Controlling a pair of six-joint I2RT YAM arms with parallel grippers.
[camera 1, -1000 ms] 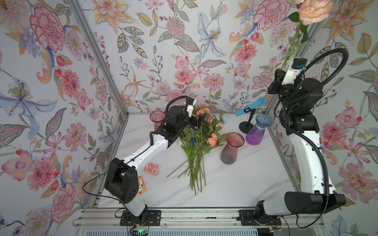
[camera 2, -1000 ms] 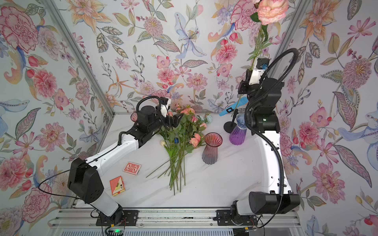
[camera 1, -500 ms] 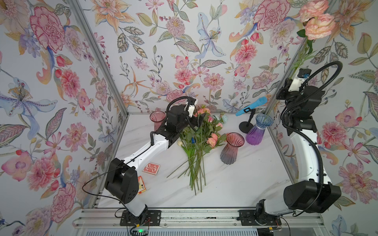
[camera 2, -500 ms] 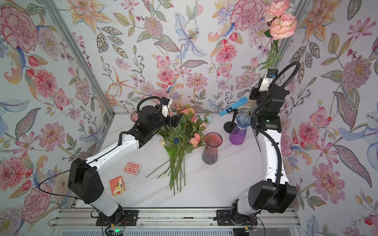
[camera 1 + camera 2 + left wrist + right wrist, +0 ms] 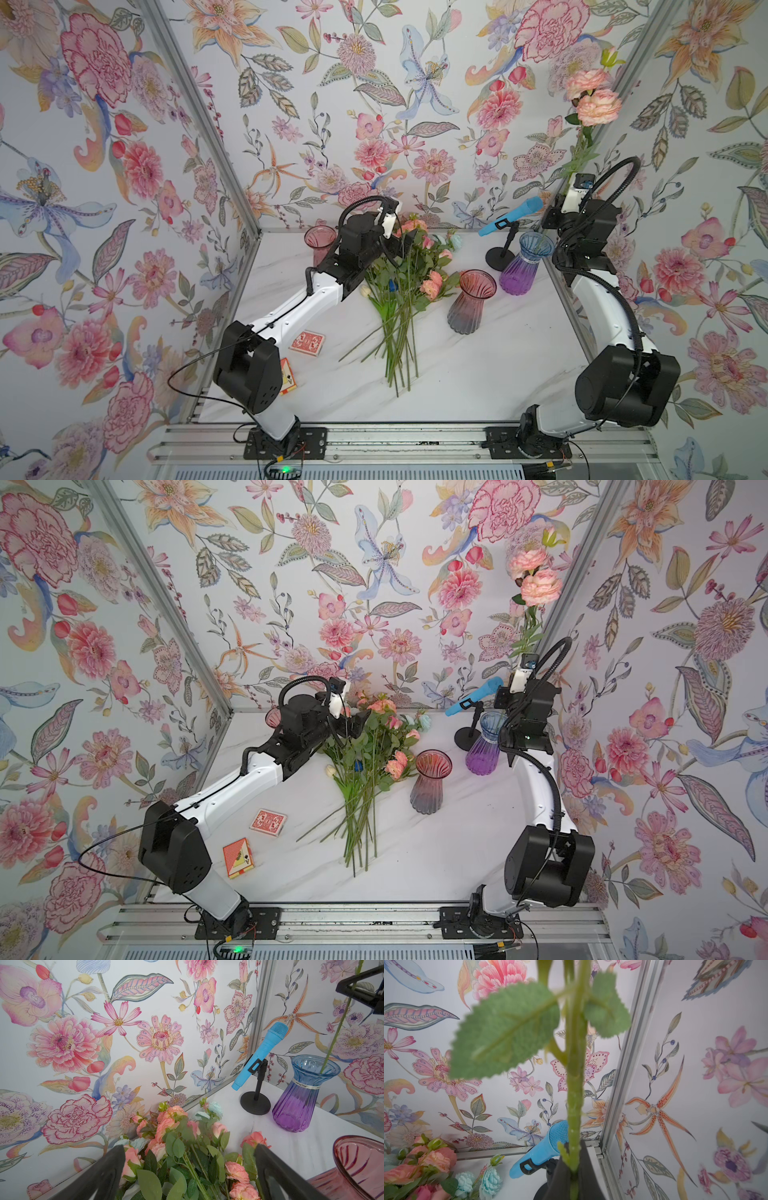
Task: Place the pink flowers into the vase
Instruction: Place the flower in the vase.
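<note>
The stem's end is inside the opening of the blue and purple vase below my right gripper, so I should lower the flowers' stem deeper next and release it.
My right gripper (image 5: 574, 1159) is shut on the green stem (image 5: 575, 1084) of the pink flowers (image 5: 594, 99), held upright near the back right corner. In the left wrist view that stem (image 5: 340, 1022) runs down from the right gripper (image 5: 361, 987) into the mouth of the blue and purple vase (image 5: 301, 1101). This vase (image 5: 525, 266) stands at the back right in both top views. A bunch of pink flowers (image 5: 403, 291) lies mid-table. My left gripper (image 5: 189, 1148) hangs open over its heads, holding nothing.
A pink and grey vase (image 5: 473, 303) stands right of the bunch, and a small pink vase (image 5: 319, 243) at the back left. A blue toy microphone (image 5: 509, 216) on a black stand is beside the purple vase. Two card packs (image 5: 307, 343) lie front left.
The right arm has lowered the held flower: its heads have come down from the top edge of the view. The left arm and the bunch have not moved.
</note>
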